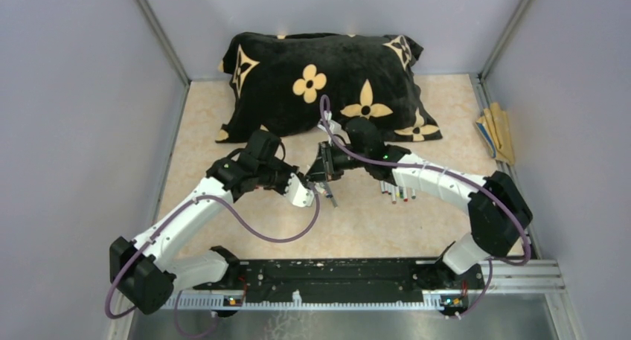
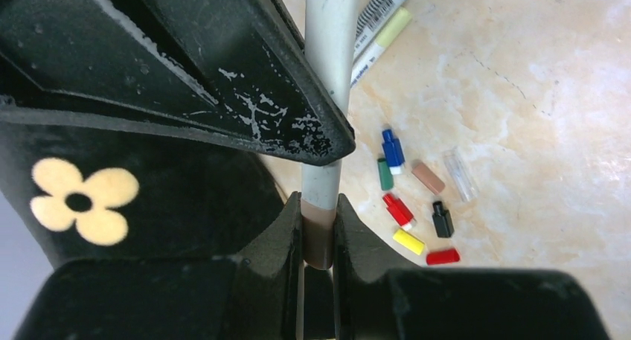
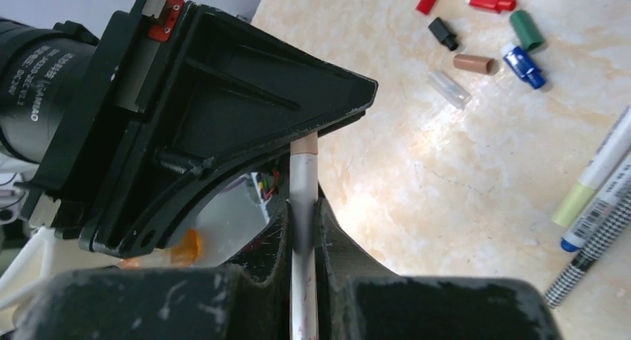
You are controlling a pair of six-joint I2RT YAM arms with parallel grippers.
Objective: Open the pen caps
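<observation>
I should move my right gripper to the right in the top view next, then down, and let go of the pen's body beside the pen row, because pens line up there.
Both grippers hold one pen [image 2: 328, 50] in the air between them. My left gripper [image 2: 320, 206] is shut on its brown pen cap [image 2: 320, 234]. My right gripper [image 3: 303, 213] is shut on the white barrel [image 3: 302, 178], and the brown cap [image 3: 304, 143] runs up behind the left gripper's finger. In the top view the two grippers, left [image 1: 303, 191] and right [image 1: 327, 169], meet at the table's middle. Loose pen caps lie on the table: blue [image 2: 392, 149], green [image 2: 385, 174], red [image 2: 398, 210], yellow [image 2: 408, 241], black [image 2: 442, 219].
More pens [image 3: 595, 178] lie side by side on the marble table [image 1: 357, 228], under the right arm [image 1: 439, 180]. A black pillow [image 1: 327, 79] with tan flowers fills the back. A folded tan cloth [image 1: 497, 132] rests by the right wall.
</observation>
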